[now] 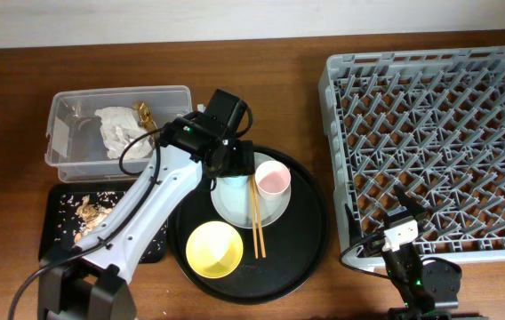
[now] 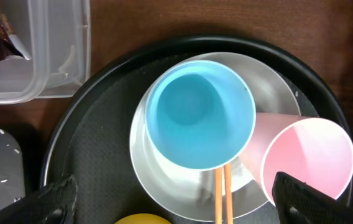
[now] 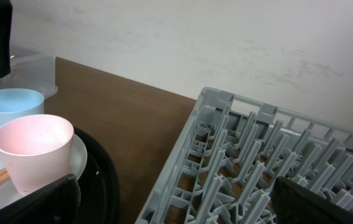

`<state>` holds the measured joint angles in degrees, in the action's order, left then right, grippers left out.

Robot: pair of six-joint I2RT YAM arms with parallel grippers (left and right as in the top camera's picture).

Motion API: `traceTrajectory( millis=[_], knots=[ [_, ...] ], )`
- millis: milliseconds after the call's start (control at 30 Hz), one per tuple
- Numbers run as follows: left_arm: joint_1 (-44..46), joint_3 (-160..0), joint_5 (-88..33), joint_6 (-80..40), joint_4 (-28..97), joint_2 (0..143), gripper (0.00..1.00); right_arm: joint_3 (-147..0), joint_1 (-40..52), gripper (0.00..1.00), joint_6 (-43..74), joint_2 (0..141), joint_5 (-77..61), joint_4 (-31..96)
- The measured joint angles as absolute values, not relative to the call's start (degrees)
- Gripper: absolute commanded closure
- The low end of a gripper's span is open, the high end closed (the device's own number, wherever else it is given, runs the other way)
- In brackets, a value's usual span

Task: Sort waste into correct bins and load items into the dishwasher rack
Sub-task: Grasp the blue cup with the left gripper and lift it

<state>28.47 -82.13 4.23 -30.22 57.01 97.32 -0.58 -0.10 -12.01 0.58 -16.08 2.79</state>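
My left gripper will next go down to the free rim of the light-blue cup, toward the clear tub, because the pink cup crowds the light-blue cup.
The light-blue cup and the pink cup stand on the pale plate, with the chopsticks lying across it. My left gripper is open and empty, right above the blue cup. The yellow bowl sits in front of the plate. My right gripper is open and empty at the near-left corner of the grey dishwasher rack. The clear tub holds the white tissue and the gold-brown wrapper. The shallow black tray holds food scraps.
The cups, plate, chopsticks and bowl all sit on a large round black tray between the bins and the rack. Bare wooden table runs along the back. In the right wrist view the rack's edge is close below the fingers.
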Motion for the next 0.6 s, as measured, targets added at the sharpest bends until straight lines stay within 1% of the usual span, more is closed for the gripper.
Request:
traceTrajectory(
  millis=[67, 100, 133, 200, 367, 600],
  knots=[
    [28.5, -82.1, 3.9, -30.2, 56.1, 97.7, 0.44, -0.6, -0.1, 0.01, -12.0, 0.6, -16.1, 2.8],
    [28.5, -82.1, 3.8, -30.0, 55.9, 98.4, 0.68, -0.6, -0.1, 0.01, -12.0, 0.6, -16.1, 2.8],
    [28.5, -82.1, 3.8, -30.0, 55.6, 99.7, 0.73, -0.6, -0.1, 0.01, -12.0, 0.6, -16.1, 2.8],
    [28.5, -82.1, 4.1, -29.8, 53.5, 102.7, 0.73, -0.6, -0.1, 0.01, -12.0, 0.6, -16.1, 2.8],
    [28.4, -82.1, 6.3, -29.8, 51.6, 103.7, 0.72, -0.6, -0.1, 0.01, -12.0, 0.6, -16.1, 2.8],
    [27.1, -82.1, 9.5, -29.8, 51.8, 104.4, 0.73, -0.6, -0.1, 0.01, -12.0, 0.6, -16.1, 2.8]
  ],
)
